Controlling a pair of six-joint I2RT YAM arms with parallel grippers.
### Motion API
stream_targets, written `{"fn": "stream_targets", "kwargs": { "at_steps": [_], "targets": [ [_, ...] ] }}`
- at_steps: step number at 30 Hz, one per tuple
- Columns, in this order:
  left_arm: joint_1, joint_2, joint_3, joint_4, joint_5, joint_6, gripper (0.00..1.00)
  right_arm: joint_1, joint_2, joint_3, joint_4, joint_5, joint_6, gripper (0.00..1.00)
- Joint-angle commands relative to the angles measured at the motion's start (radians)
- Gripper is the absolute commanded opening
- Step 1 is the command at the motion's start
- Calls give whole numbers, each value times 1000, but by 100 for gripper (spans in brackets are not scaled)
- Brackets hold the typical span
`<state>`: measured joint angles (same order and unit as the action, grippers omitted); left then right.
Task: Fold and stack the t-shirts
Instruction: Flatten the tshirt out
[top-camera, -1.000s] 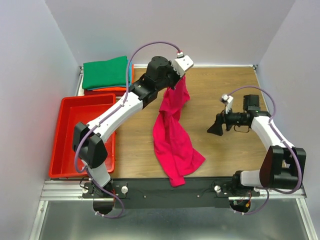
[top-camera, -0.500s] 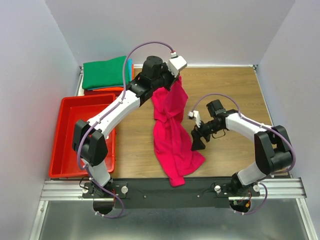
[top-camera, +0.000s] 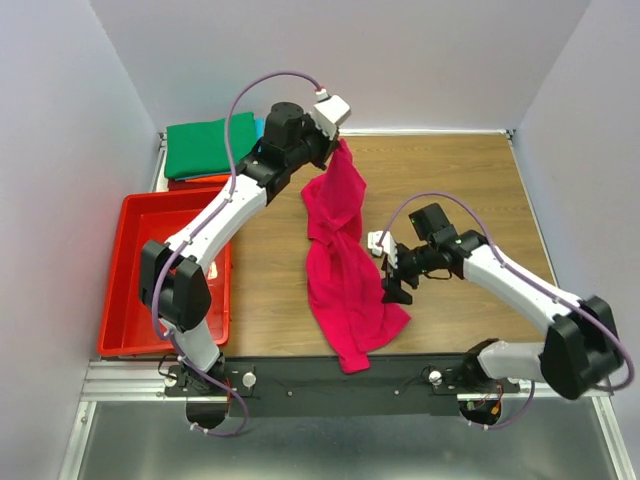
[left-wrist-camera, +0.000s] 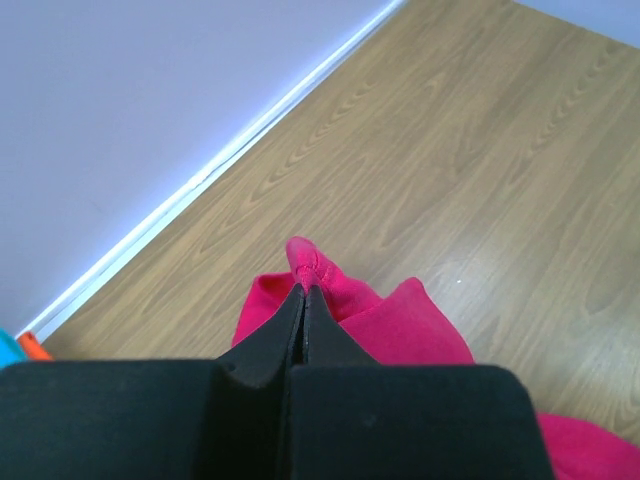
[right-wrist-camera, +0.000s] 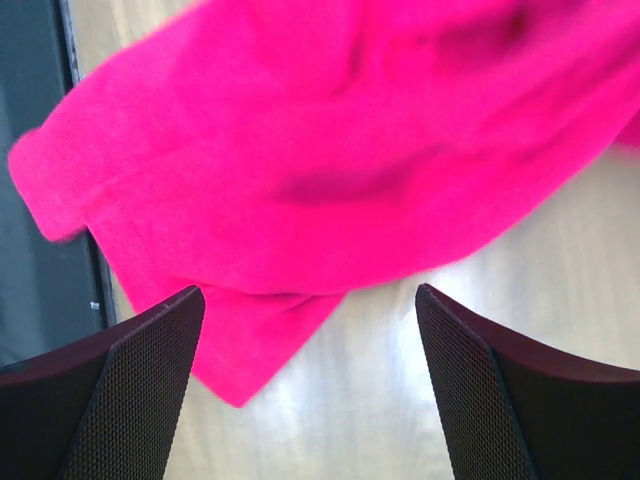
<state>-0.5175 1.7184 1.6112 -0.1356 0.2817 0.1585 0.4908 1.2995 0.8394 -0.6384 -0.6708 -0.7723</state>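
Note:
The far end of the t-shirt is pinched. The right gripper's fingers go back and down to the t-shirt's edge by the black bar (top-camera: 373, 343) (right-wrist-camera: 126, 244) next.
A magenta-pink t-shirt (top-camera: 343, 262) hangs from my left gripper (top-camera: 340, 150), which is shut on its top edge near the table's back; its lower part lies crumpled on the wood and reaches the front edge. In the left wrist view the fingers (left-wrist-camera: 303, 312) pinch a fold of the shirt (left-wrist-camera: 330, 285). My right gripper (top-camera: 393, 282) is open, low over the table at the shirt's right edge; its wrist view shows the shirt's hem (right-wrist-camera: 300, 190) just ahead of the spread fingers (right-wrist-camera: 150, 360). A stack of folded shirts with green on top (top-camera: 208, 147) sits at the back left.
A red plastic tray (top-camera: 135, 270) stands at the left edge, in front of the folded stack. Bare wood (top-camera: 470, 190) lies to the right of the shirt. A black rail (top-camera: 330, 375) runs along the front edge.
My left gripper has lifted the shirt's top back and to the left. My right gripper has swung in from the right to the shirt's right edge.

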Motion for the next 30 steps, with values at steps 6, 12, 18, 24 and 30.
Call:
{"fn": "stream_targets", "kwargs": {
  "at_steps": [6, 12, 18, 24, 30],
  "targets": [
    [77, 29, 7, 76, 68, -132, 0, 348, 24, -74, -12, -18, -301, 88],
    [96, 53, 12, 80, 88, -154, 0, 500, 18, -111, 12, 77, -285, 79],
    [100, 61, 12, 80, 97, -155, 0, 572, 27, -181, 83, 132, -234, 73],
    [102, 50, 7, 71, 105, -155, 0, 608, 86, -184, 158, 198, -200, 65],
    [103, 33, 0, 57, 114, -155, 0, 609, 72, -183, 175, 263, -168, 45]
  ]
}}
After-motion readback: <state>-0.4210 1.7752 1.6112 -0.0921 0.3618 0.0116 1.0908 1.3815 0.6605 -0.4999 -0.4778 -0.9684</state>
